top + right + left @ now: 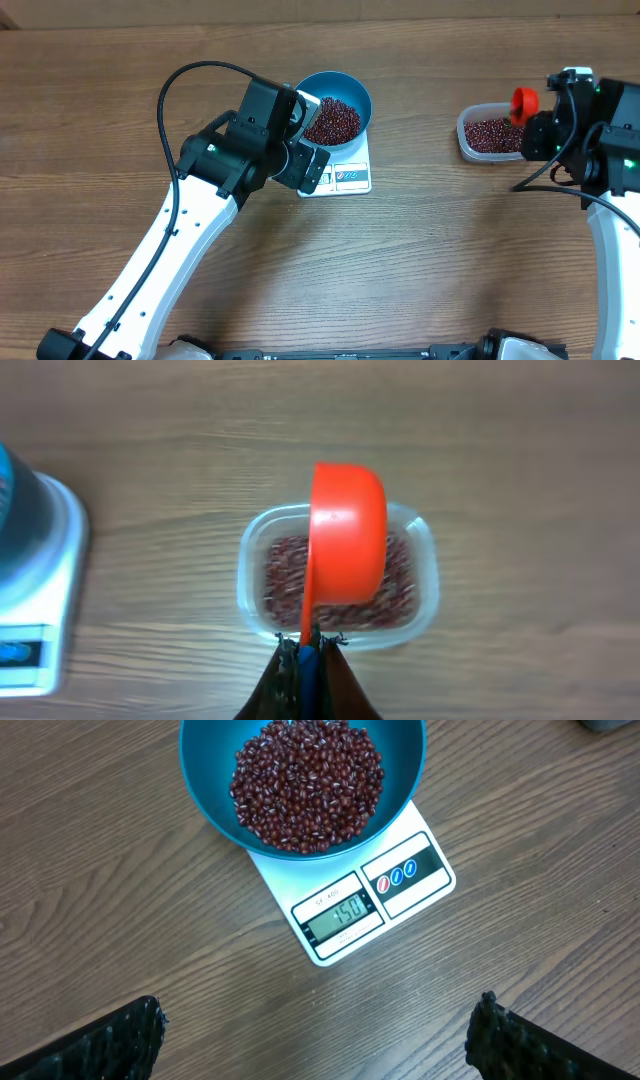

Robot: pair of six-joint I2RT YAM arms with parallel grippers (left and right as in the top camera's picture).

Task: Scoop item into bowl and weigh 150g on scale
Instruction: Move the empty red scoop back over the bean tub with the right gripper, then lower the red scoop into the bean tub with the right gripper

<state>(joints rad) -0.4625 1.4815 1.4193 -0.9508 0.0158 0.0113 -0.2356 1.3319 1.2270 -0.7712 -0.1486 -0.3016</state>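
My right gripper will turn the orange scoop next, then lower it into the clear tub [492,134] and let go of its handle, because the scale already shows the target weight.
The blue bowl [356,93] stands on the white scale [352,176], heaped with red-brown beans [331,122]. In the left wrist view the bowl [203,772] holds the beans [307,785], and the scale [292,880] shows 150 on its display. My left gripper [309,140] hovers at the bowl's left side, open, with only bare table between its fingertips [318,1020]. My right gripper [531,122] is shut on the handle of an orange scoop [348,545], which hangs over a clear tub [250,575] of beans; its jaws [310,648] pinch the handle.
The clear tub [465,131] sits at the right of the table, near the right arm. The left arm's black cable loops over the table to the left of the bowl. Bare wooden table lies in front of the scale.
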